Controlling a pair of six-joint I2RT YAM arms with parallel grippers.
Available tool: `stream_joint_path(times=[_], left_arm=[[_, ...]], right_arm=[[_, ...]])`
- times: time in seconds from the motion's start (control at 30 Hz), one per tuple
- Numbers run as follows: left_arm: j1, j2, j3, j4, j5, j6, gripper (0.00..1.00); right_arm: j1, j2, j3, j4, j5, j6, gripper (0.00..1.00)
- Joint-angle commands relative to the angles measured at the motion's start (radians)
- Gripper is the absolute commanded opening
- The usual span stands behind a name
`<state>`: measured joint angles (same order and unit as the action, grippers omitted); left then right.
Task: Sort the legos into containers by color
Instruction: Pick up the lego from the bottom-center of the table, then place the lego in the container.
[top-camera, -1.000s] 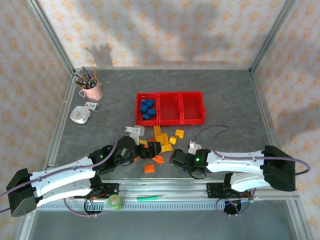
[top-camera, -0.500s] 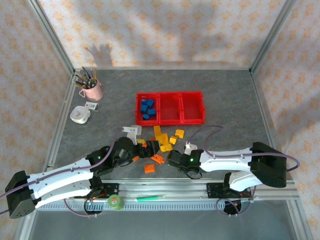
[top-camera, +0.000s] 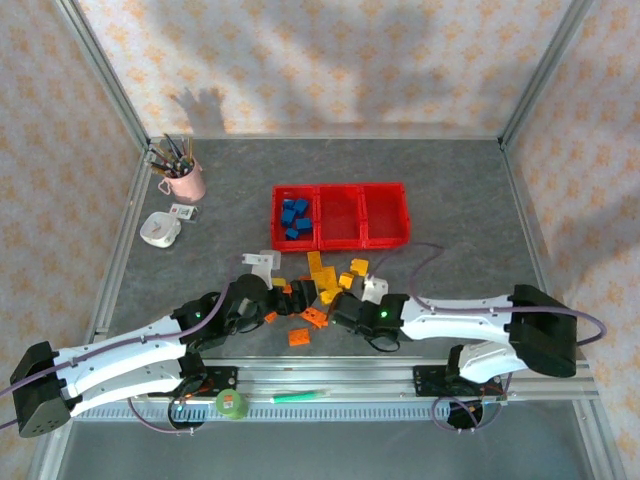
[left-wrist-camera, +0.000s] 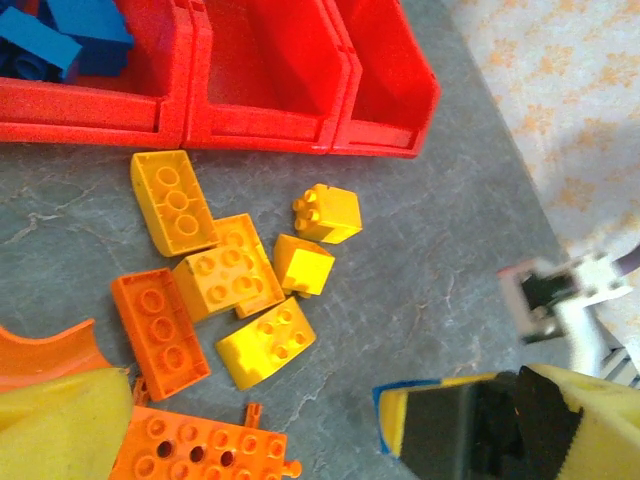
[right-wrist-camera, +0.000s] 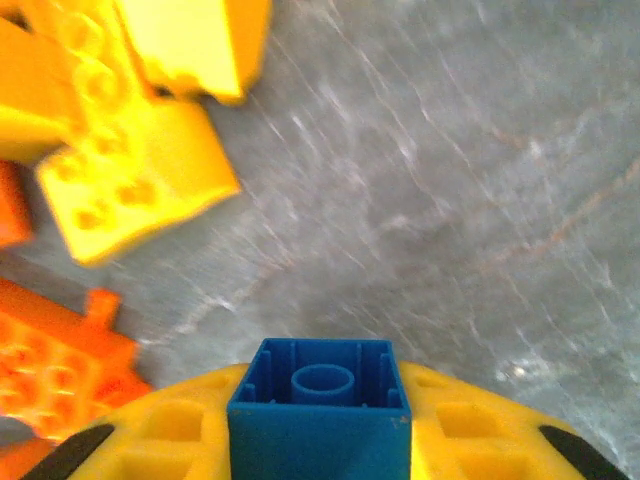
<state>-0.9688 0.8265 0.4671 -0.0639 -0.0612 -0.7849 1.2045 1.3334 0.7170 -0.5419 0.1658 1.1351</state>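
Observation:
My right gripper holds the blue lego and needs to go up, swing outward past the yellow legos over the container of matching blue legos, and let the blue lego go.
The three joined red containers (top-camera: 386, 241) stand mid-table, and the left one holds several blue legos (top-camera: 294, 218). Loose yellow legos (top-camera: 325, 276) and orange legos (top-camera: 304, 320) lie in a pile in front of them. My right gripper (top-camera: 336, 311) sits at the pile's right edge. In the right wrist view my right gripper (right-wrist-camera: 320, 400) is shut on a blue lego (right-wrist-camera: 318, 440), hollow underside up. My left gripper (top-camera: 287, 298) is at the pile's left edge. In the left wrist view my left gripper (left-wrist-camera: 250, 425) is open over an orange plate (left-wrist-camera: 200, 450), with yellow legos (left-wrist-camera: 262, 340) and the containers (left-wrist-camera: 270, 130) beyond.
A pink cup of pens (top-camera: 182, 176) and a small white device (top-camera: 158, 230) stand at the back left. A green tape roll (top-camera: 231, 403) and a green pen (top-camera: 300, 396) lie on the front rail. Metal frame posts border the table.
My right gripper has moved left to the pile's edge and shut on a blue lego. The left arm has barely shifted.

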Motion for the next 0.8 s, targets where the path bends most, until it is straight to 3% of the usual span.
stream_joint_path(times=[0.0,0.27,0.53,0.77], left_arm=[[-0.004,-0.015,0.062,-0.075,-0.067,0.006,0.99],[0.028,-0.036,0.122,-0.190,-0.159,0.015,0.99],[0.143,-0.097,0.133,-0.246,-0.148,0.026,0.99],[0.233,-0.122,0.119,-0.266,-0.147,0.021,0.99]], right_arm=[[-0.050,-0.043,0.078,-0.018,0.078,-0.117,0.25],[-0.181,0.058,0.316,0.065,0.096,-0.380,0.26],[-0.296,0.326,0.619,0.160,0.004,-0.550,0.27],[-0.378,0.607,0.911,0.125,-0.024,-0.653,0.28]])
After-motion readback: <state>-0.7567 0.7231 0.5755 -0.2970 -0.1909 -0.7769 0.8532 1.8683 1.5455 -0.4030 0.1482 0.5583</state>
